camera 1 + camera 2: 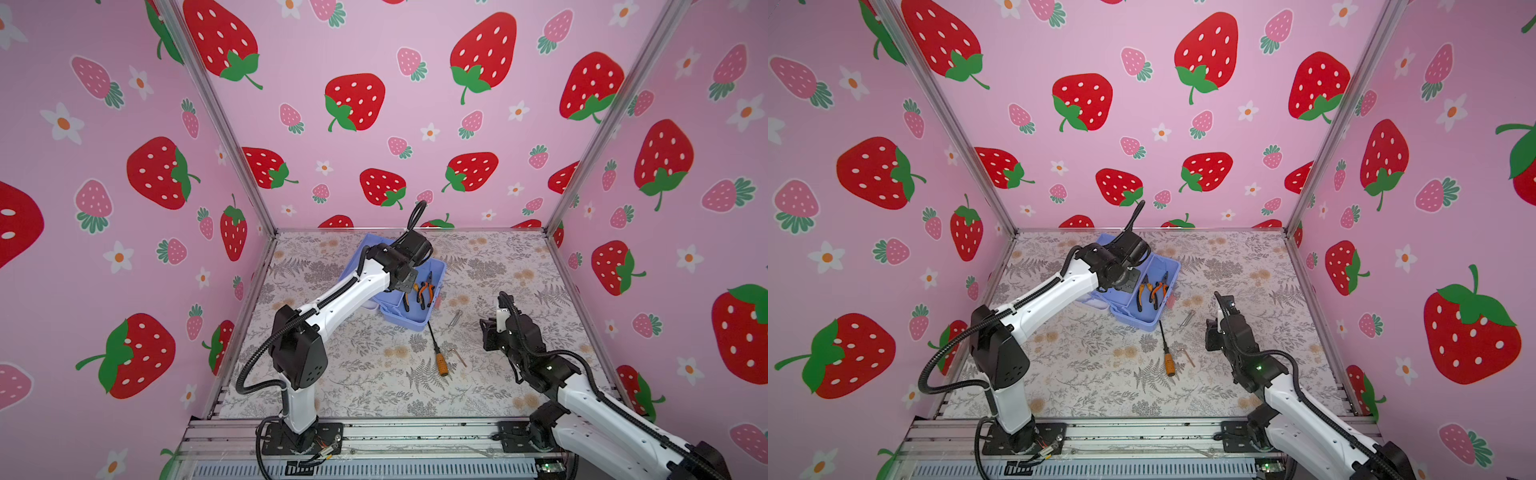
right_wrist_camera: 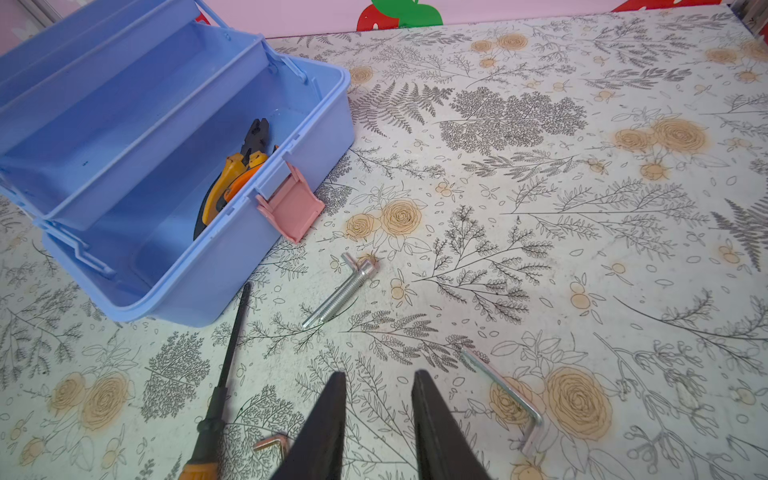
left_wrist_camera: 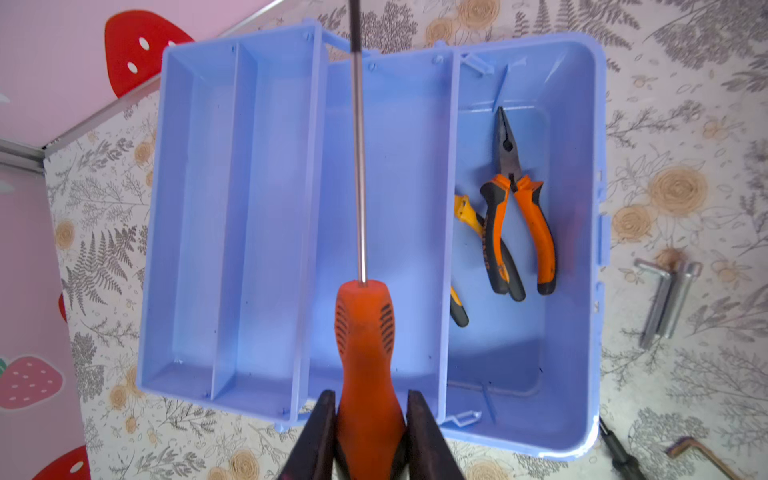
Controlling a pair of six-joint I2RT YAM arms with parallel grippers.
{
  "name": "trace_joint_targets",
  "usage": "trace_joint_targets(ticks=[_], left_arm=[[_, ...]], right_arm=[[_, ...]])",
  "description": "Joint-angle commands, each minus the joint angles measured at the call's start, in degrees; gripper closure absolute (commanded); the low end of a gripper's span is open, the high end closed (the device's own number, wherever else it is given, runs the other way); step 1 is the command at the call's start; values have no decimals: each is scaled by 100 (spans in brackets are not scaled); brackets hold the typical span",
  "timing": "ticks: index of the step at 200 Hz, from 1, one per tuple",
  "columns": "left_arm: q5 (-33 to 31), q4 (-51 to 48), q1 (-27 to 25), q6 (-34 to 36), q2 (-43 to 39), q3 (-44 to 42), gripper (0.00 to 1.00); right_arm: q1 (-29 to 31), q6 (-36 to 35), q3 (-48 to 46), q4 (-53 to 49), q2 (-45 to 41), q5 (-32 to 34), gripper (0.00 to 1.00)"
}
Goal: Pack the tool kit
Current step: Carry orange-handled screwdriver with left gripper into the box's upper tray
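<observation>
The empty bottom of the tray's inner section [image 1: 390, 297] [image 3: 406, 220] is below my left gripper, so I will move the gripper down into that section next and release the screwdriver's orange handle there.
The tool kit box [image 3: 582, 83] stands open, periwinkle blue, its tray [image 3: 199, 208] swung out beside the base. Orange-handled pliers [image 3: 519, 216] and yellow-handled pliers [image 3: 469, 220] lie in the base. My left gripper [image 3: 371, 399] is shut on the orange handle of a screwdriver [image 3: 365, 353], whose shaft points along the tray's inner compartment from above. In both top views this arm reaches over the box [image 1: 409, 322] [image 1: 1138, 322]. My right gripper [image 2: 379, 376] hovers open and empty over the table, right of a second screwdriver [image 2: 228, 361] [image 1: 438, 353].
Two silver hex keys [image 2: 345, 291] lie together near the pink latch [image 2: 291, 208]. A bent silver hex key [image 2: 507, 390] lies just beside my right fingers, and a small bronze one [image 2: 272, 444] next to the screwdriver handle. Pink walls enclose the floral table.
</observation>
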Motion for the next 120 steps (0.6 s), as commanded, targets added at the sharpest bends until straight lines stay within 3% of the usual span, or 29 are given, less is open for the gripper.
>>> trace_joint_targets(ticks=[1,37,78,98,120], left_arm=[[82,-356,23,300,481,468,100],[-164,-793,135,255,1237,975,100],[-128,-804,381,222,1472,1084,100],[-55,-829,421,221,1522,1113,76],[117,-796,421,211,1461,1118,63]], right_arm=[[-52,62,-69,49,-29,-76,69],[-90,71,-77,49,-19,-127,69],[-126,80,-102,80,-17,-178,69],[-143,79,-95,84,18,-186,69],[-151,79,-102,92,35,-200,69]])
